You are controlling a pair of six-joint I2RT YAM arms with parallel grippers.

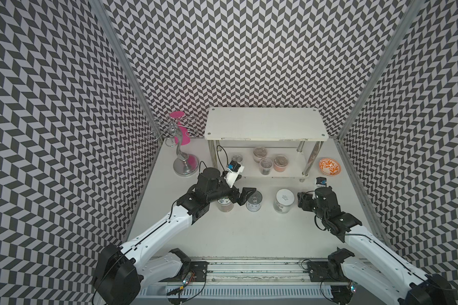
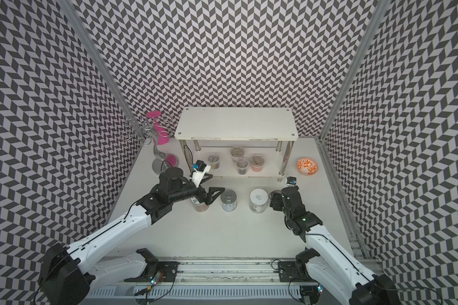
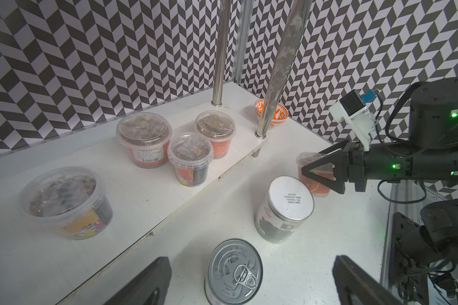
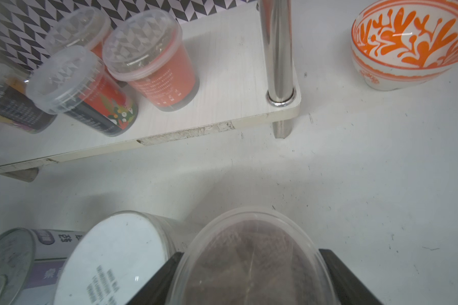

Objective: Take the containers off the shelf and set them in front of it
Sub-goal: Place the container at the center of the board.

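The white-lidded jar crowds one finger, so my right gripper should turn away from it and lower to release the clear tub on the tabletop alongside (image 1: 300,213).
The white two-tier shelf (image 1: 265,124) stands at the back, and its top tier is bare. Several clear tubs (image 1: 266,165) (image 3: 143,140) sit on its lower tier (image 3: 148,195). In front of it stand a silver can (image 1: 254,202) (image 3: 233,272), a white-lidded jar (image 1: 284,200) (image 3: 286,208) and a jar (image 2: 200,204) half hidden under my left arm. My left gripper (image 1: 245,196) (image 3: 251,258) is open, its fingers wide on either side of the can and short of it. My right gripper (image 1: 303,202) (image 4: 251,264) is shut on a clear tub (image 4: 251,253) (image 3: 312,171) right of the white-lidded jar.
An orange-and-white bowl (image 1: 329,166) (image 4: 407,45) sits right of the shelf. A curvy chrome stand (image 1: 181,155) and a pink cup (image 1: 180,129) are at the back left. Patterned walls close three sides. A rail (image 1: 249,272) runs along the front edge.
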